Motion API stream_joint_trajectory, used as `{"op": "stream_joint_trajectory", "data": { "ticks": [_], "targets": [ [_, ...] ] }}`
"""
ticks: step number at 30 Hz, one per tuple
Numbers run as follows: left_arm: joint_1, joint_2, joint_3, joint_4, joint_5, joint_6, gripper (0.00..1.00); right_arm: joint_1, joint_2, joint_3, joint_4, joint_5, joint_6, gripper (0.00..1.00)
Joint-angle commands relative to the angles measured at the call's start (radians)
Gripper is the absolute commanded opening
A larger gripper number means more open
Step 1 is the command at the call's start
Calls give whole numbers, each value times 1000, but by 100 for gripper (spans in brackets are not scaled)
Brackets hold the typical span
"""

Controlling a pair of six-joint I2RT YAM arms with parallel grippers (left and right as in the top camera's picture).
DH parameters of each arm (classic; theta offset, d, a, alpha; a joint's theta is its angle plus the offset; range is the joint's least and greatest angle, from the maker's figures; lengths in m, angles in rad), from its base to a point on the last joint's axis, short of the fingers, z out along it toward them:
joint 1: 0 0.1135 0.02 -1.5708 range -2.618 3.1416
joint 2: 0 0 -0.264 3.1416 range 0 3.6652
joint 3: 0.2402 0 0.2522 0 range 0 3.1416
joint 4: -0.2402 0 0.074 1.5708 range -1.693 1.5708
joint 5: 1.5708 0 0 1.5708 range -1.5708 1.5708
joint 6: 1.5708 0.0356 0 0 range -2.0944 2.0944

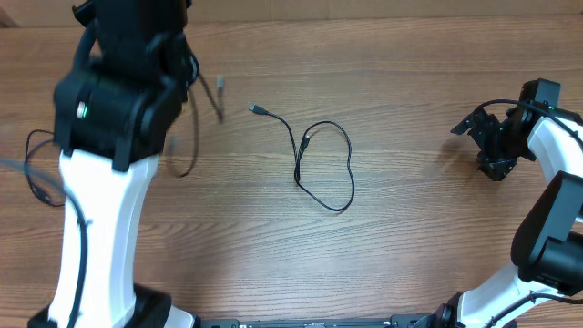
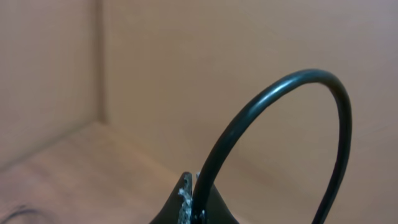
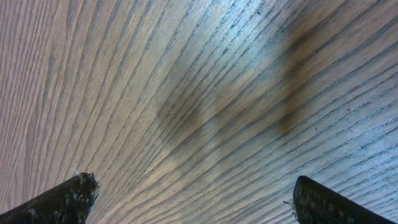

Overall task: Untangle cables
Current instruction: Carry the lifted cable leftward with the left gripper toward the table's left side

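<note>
Next, my left gripper moves down toward the curled cable [image 1: 36,171] [image 2: 23,213] below it and to its left in the overhead view and releases, clear of the mid-table loop.
A thin black cable [image 2: 273,93] is pinched in my left gripper [image 2: 194,188], which is shut on it; the cord arcs up and over to the right. In the overhead view that held cable [image 1: 195,128] hangs from the raised left arm, with a silver-tipped plug [image 1: 221,84] dangling beside it. A second cable [image 1: 298,169] lies in a loose loop mid-table, its plug end [image 1: 258,109] pointing up-left. A third cable [image 1: 27,155] curls at the far left, partly hidden by the arm. My right gripper [image 1: 492,141] sits far right, open over bare wood [image 3: 193,199].
The raised left arm [image 1: 109,100] blocks much of the table's left side from above. The right arm's white links [image 1: 556,182] run along the right edge. A wooden wall [image 2: 186,62] stands behind the table.
</note>
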Motion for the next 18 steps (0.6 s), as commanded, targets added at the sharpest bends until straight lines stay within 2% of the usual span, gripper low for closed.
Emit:
{"op": "stream_joint_trajectory", "data": {
  "ticks": [1,8,11,14,18],
  "targets": [
    [88,56,12,-49,16,-3,4,-2,-19,15,3,0,-6,100],
    [288,151,12,-185,205,-102,4,-2,-19,15,3,0,-7,100],
    [375,181,12,-213,316,-116,4,-2,-19,15,3,0,-6,100],
    [473,208,12,-266,436,-179,4,-2,-19,15,3,0,-6,100],
    [584,245,12,-341,488,-267,4,-2,-19,15,3,0,-6,100]
  ]
}}
